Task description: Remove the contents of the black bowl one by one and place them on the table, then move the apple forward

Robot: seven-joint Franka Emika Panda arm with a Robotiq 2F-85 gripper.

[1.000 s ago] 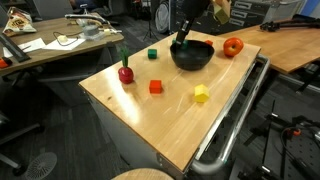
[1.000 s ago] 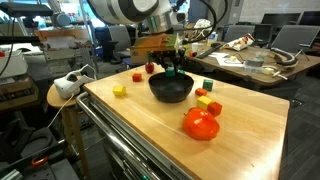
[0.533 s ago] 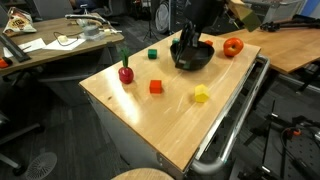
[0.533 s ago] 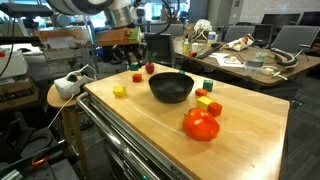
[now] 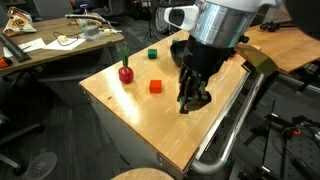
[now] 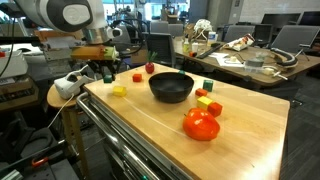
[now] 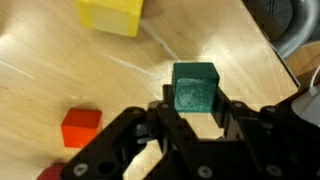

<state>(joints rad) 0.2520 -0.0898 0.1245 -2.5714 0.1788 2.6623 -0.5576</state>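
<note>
The green cube comes down onto the bare light wood below next and my gripper releases it, since that spot lies clear of the yellow block [image 7: 110, 15] and the orange-red cube.
My gripper [image 7: 194, 108] is shut on a green cube [image 7: 194, 88], low over the light wood table [image 7: 40, 80]; I cannot tell whether the cube touches the wood. A yellow block [image 7: 110, 15] and an orange-red cube [image 7: 81, 127] lie close by. In both exterior views the gripper [image 5: 192, 100] [image 6: 107, 72] hangs near the railed edge, well away from the black bowl [image 6: 171, 87]. The apple [image 6: 201, 124] sits on the bowl's other side. A dark red fruit with a green stem [image 5: 125, 72], another green cube [image 5: 152, 54] and the orange-red cube [image 5: 156, 87] rest on the table.
A grey metal rail [image 5: 235, 120] runs along one table edge. A few small coloured blocks [image 6: 207, 103] lie between the bowl and the apple. A cluttered wooden desk [image 5: 50, 45] stands beyond one end, and a round stool [image 6: 62, 95] with a white device stands by the corner.
The arm has swung away from the bowl, across the table to the railed edge beside the yellow block, carrying the green cube. The other pieces have not moved.
</note>
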